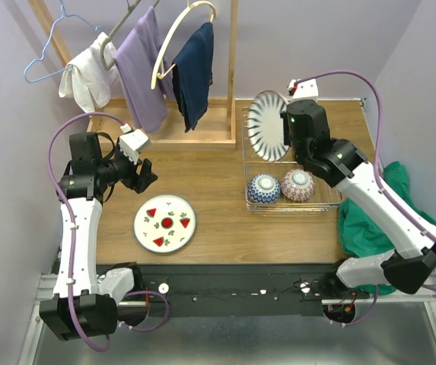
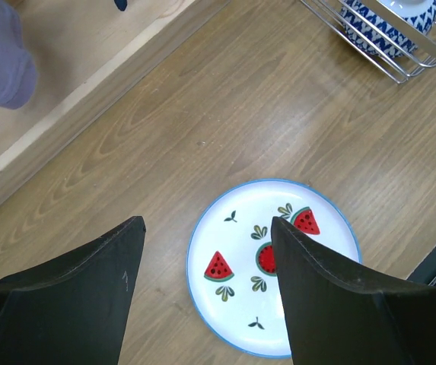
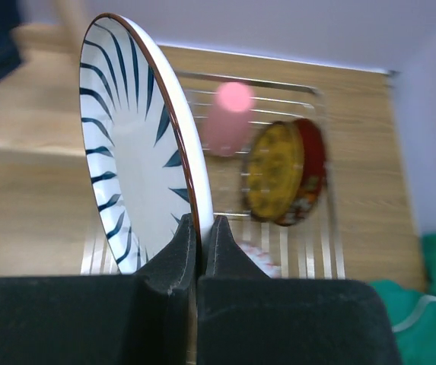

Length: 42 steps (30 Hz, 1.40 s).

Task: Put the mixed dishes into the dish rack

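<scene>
Next, my right gripper moves down and releases the plate on edge in the rack [image 1: 294, 207] beside the floral dish, where an empty slot lies below the gripper.
My right gripper [image 3: 202, 224] is shut on the rim of the white plate with dark blue stripes [image 3: 138, 167]. It holds the plate on edge at the back left of the dish rack [image 1: 294, 207]. The pink cup [image 3: 227, 122] and a red-rimmed floral dish [image 3: 286, 171] on edge stand behind it, blurred. The blue-white bowl [image 1: 263, 188] and the red-pink bowl [image 1: 297, 185] sit at the rack's front. My left gripper [image 2: 208, 222] is open and empty above the left edge of a white plate with red watermelon slices [image 2: 240, 251], which lies flat on the table.
A wooden clothes-rack tray [image 1: 202, 137] with hangers and hanging cloths stands at the back left. A green cloth [image 1: 370, 220] hangs off the table's right edge. The rack's front left corner with the blue-white bowl [image 2: 389, 23] shows in the left wrist view.
</scene>
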Motion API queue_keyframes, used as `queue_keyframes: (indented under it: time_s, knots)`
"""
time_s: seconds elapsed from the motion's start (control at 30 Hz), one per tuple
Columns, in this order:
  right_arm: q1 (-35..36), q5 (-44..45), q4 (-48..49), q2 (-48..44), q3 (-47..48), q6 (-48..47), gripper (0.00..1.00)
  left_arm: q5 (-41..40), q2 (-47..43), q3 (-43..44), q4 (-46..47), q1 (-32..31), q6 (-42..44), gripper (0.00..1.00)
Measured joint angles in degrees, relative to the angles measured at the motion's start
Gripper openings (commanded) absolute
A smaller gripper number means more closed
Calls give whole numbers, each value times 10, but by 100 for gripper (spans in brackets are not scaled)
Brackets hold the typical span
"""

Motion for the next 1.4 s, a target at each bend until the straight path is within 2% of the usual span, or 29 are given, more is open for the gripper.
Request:
queue_keyframes:
  time_s: [0.17,0.43,0.7,1.4]
  knots:
    - [-26,113,23,31,-11,-24,1,0,15,2,10,0,-19,76]
    - [-31,186,69,89,-13,-52,1,2,38,2,30,-4,-39,76]
    - [-47,206,73,177,16,-52,1,6,81,4,49,-4,-52,76]
    - [-58,242,62,276,99,-20,1,24,118,2,88,13,-74,76]
